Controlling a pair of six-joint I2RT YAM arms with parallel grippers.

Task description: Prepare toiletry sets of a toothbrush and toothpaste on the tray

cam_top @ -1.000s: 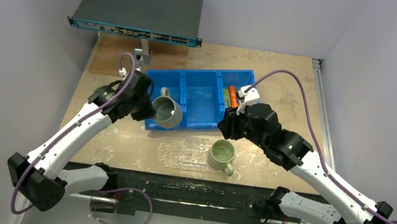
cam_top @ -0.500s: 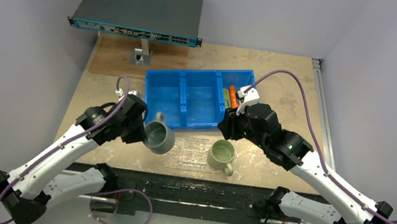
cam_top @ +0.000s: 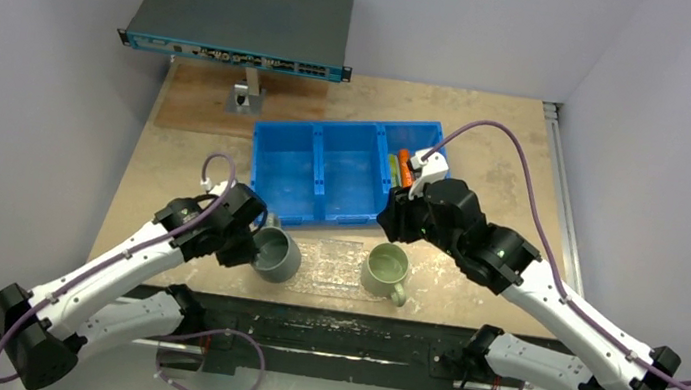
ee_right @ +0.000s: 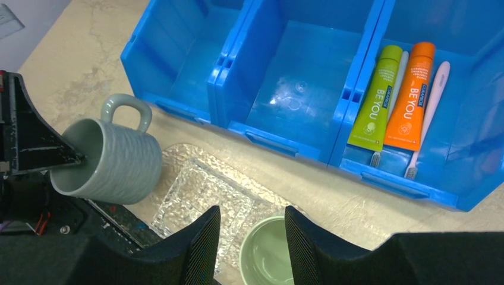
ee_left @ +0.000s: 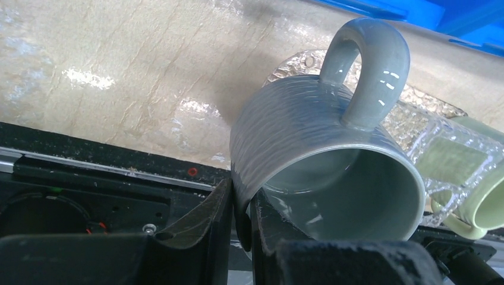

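The tray's empty end (cam_top: 303,264) (ee_left: 295,66) is below my left gripper and to its right in the top view. I will lower my left gripper that way and let go of the grey mug.
My left gripper (ee_left: 242,199) is shut on the wall of a grey mug (ee_left: 321,136), one finger inside and one outside. The mug (cam_top: 275,254) hangs tilted at the left end of the clear pebbled tray (cam_top: 335,259). A pale-green mug (cam_top: 385,269) stands on the tray's right end. My right gripper (ee_right: 252,214) is open and empty, hovering above that green mug (ee_right: 267,252). A green tube (ee_right: 375,98), an orange tube (ee_right: 410,98) and two pale toothbrushes (ee_right: 431,113) lie in the right compartment of the blue bin (ee_right: 297,148).
The blue bin (cam_top: 345,170) stands behind the tray; its left and middle compartments hold nothing. A dark network box (cam_top: 240,10) and a small metal stand (cam_top: 246,96) sit at the back. The black rail (ee_left: 89,178) of the table's near edge runs just below the grey mug.
My left arm has carried the grey mug from the bin's front left corner towards the near edge, to the tray's left end. The right arm has hardly moved.
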